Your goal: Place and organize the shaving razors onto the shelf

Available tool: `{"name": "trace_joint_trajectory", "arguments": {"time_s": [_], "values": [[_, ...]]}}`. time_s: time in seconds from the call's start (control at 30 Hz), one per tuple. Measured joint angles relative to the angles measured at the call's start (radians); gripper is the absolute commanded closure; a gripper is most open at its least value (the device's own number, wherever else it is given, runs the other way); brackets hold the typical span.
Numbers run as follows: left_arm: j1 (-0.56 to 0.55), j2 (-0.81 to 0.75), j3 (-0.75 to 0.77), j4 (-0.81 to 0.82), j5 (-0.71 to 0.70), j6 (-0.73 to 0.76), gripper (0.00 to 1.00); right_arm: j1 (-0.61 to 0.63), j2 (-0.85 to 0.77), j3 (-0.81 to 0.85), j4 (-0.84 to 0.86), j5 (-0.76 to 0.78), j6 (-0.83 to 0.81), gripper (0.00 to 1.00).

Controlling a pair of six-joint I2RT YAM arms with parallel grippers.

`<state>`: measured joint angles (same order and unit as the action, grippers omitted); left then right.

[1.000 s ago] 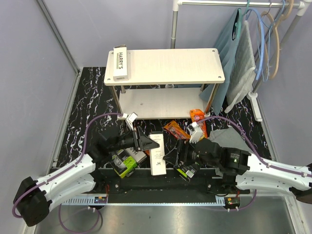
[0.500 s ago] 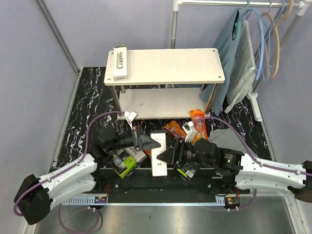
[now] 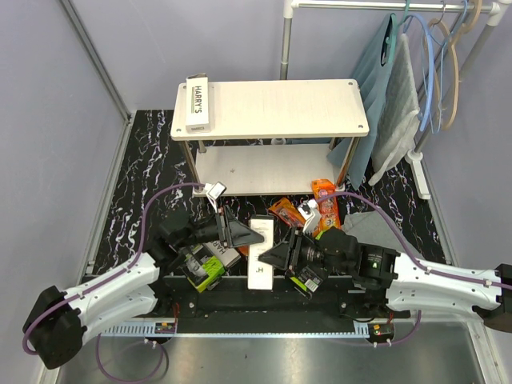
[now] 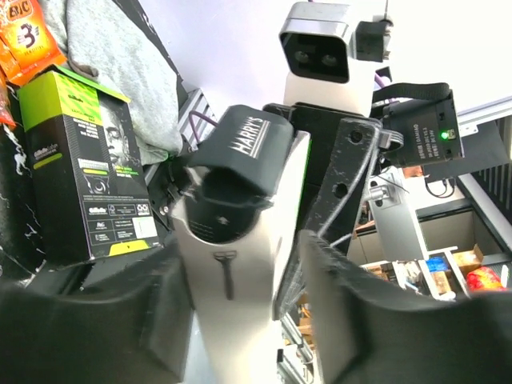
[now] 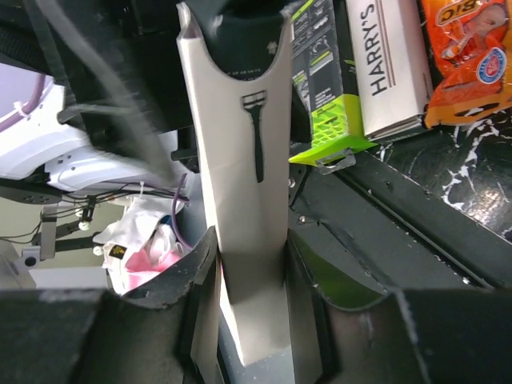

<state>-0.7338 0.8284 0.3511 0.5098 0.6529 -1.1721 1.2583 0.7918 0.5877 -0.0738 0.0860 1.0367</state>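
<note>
My right gripper moves outward next and releases its box on the bare board beside the other Harry's box, since that spot lies outward of the gripper.
A long white Harry's razor box [image 3: 260, 258] hangs between both grippers above the black floor. My right gripper [image 3: 278, 255] [image 5: 248, 244] is shut on its lower end, with both fingers pressed against the box [image 5: 240, 160]. My left gripper [image 3: 244, 234] [image 4: 244, 264] stands open around the same box [image 4: 240, 312], with a gap at its right finger [image 4: 344, 304]. Another Harry's box [image 3: 197, 102] lies on the shelf's top board [image 3: 280, 108]. Loose razors lie below: orange packs [image 3: 324, 194], two black-and-lime packs [image 3: 206, 270] and a white box [image 5: 392, 64].
A clothes rail with hangers [image 3: 436, 48] and hanging grey cloths [image 3: 398, 104] stands right of the shelf. A grey cloth [image 3: 364, 220] lies on the floor beside the right arm. Purple-grey walls close the left and back sides.
My right gripper moved left and closed on the white box. My left gripper, shut on that box before, has opened its jaws a little.
</note>
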Motion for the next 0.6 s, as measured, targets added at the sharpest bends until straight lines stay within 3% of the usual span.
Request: {"name": "trace_joint_trajectory", "arguments": {"time_s": [0.2,0.3,0.6], "values": [[-0.003,-0.027,0.018,-0.119,0.0,0.047,0.07,0.0,-0.011,-0.003,-0.06,0.013,0.0,0.79],[-0.003,-0.056,0.064,-0.26,-0.021,0.112,0.01,-0.001,-0.021,-0.003,-0.086,0.026,0.0,0.8],[-0.003,-0.107,0.214,-0.739,-0.268,0.282,0.01,-0.001,-0.034,-0.003,-0.113,0.031,0.005,0.81]]}}
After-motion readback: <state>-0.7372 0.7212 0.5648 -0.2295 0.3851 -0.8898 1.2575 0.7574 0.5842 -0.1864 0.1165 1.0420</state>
